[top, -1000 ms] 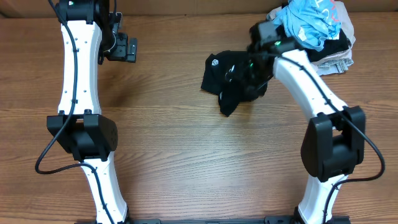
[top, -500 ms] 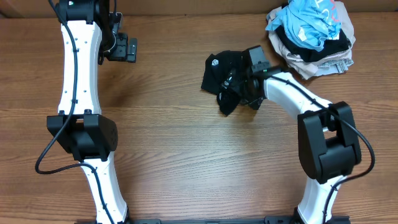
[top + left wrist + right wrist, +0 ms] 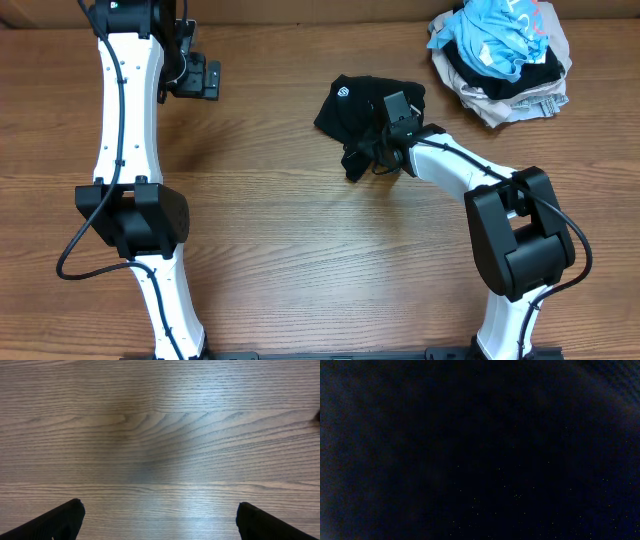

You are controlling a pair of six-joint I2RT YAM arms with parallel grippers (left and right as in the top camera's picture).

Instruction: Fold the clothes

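I will next lift the black garment with my right gripper over the heap's light blue top and lower it to release, as that top lies outward, to the right in the overhead view.
A crumpled black garment with a small white logo lies at the back middle of the wooden table. My right gripper is pressed low into its front edge, and its jaws are buried in the dark folds. Black cloth fills the whole right wrist view and hides the fingers, so the gripper appears shut on the garment. My left gripper hangs open at the back left, far from the cloth. In the left wrist view the left gripper has only bare wood between its fingertips.
A heap of other clothes, light blue, black and beige, sits at the back right corner. The right arm's white link stretches low over the table from the garment to its base at the front right.
The right gripper has come down from near the clothes heap onto the black garment's front edge and shut. The garment has shifted slightly left. The left arm has not moved.
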